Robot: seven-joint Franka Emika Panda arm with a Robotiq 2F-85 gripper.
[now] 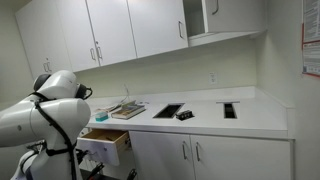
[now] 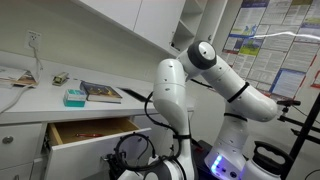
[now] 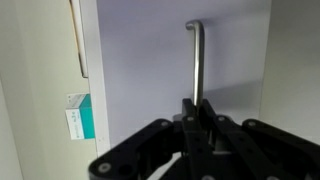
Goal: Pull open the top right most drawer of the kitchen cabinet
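I will pull the silver handle (image 3: 196, 58) further away from the cabinet (image 2: 20, 152) with my gripper and then release it, because only part of the drawer's tan inside shows past the countertop.
The drawer (image 2: 92, 131) of the white kitchen cabinet (image 2: 20, 152) stands pulled out under the countertop, and its tan wooden inside shows. It also shows pulled out in an exterior view (image 1: 106, 146). In the wrist view my gripper (image 3: 198, 116) is shut on the drawer's silver bar handle (image 3: 196, 58), against the flat white drawer front (image 3: 145, 70). In one exterior view my black gripper shows at the drawer front.
A teal box (image 2: 74, 97) and a book (image 2: 100, 92) lie on the white countertop (image 1: 260, 122) above the drawer. Black objects (image 1: 171, 110) lie further along the counter. White wall cupboards (image 1: 110, 30) hang above. Cabinet doors (image 1: 210, 155) with vertical handles stand beside the drawer.
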